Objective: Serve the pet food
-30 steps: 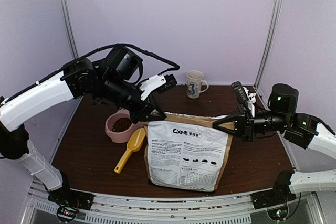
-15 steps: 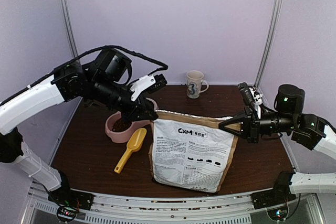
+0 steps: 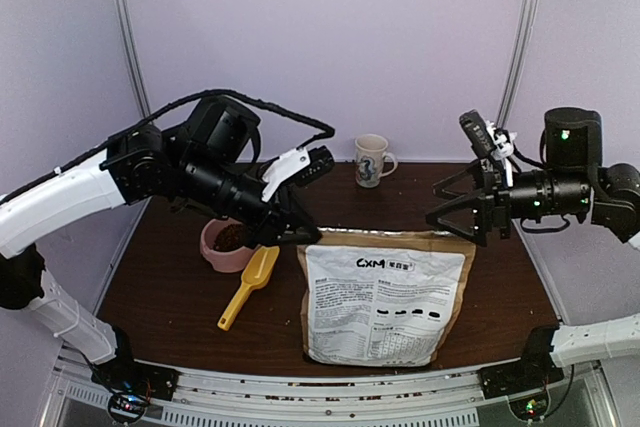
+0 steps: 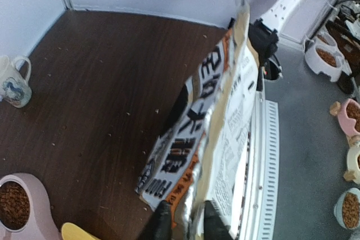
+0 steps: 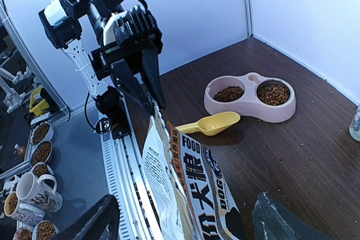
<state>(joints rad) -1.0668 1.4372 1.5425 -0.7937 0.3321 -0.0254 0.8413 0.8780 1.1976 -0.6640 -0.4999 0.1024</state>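
Observation:
The bag's rim is loose at the bag's corner by my left gripper, so my right gripper next follows it there, left in the top view.
The pet food is brown kibble (image 3: 232, 237) in a pink double bowl (image 3: 212, 252), also visible as kibble (image 5: 274, 94) in the right wrist view. A tan-and-white printed bag (image 3: 385, 297) stands upright mid-table, top pressed flat shut. My left gripper (image 3: 293, 232) is at the bag's top left corner. In the left wrist view the left gripper (image 4: 187, 206) stands slightly open, with the bag (image 4: 191, 133) rim loose between its fingers. My right gripper (image 3: 455, 227) hangs wide open just above the bag's top right corner, holding nothing. A yellow scoop (image 3: 250, 282) lies empty beside the bowl.
A printed mug (image 3: 372, 160) stands at the back of the table. Loose crumbs dot the dark wood. Walls close in the back and both sides. Off the table's near edge, on the floor, stand several other bowls (image 4: 322, 57) of kibble.
The bag has shifted right and now stands upright. My right gripper has let go of its corner, opened wide and risen. My left gripper followed the bag and loosened its hold.

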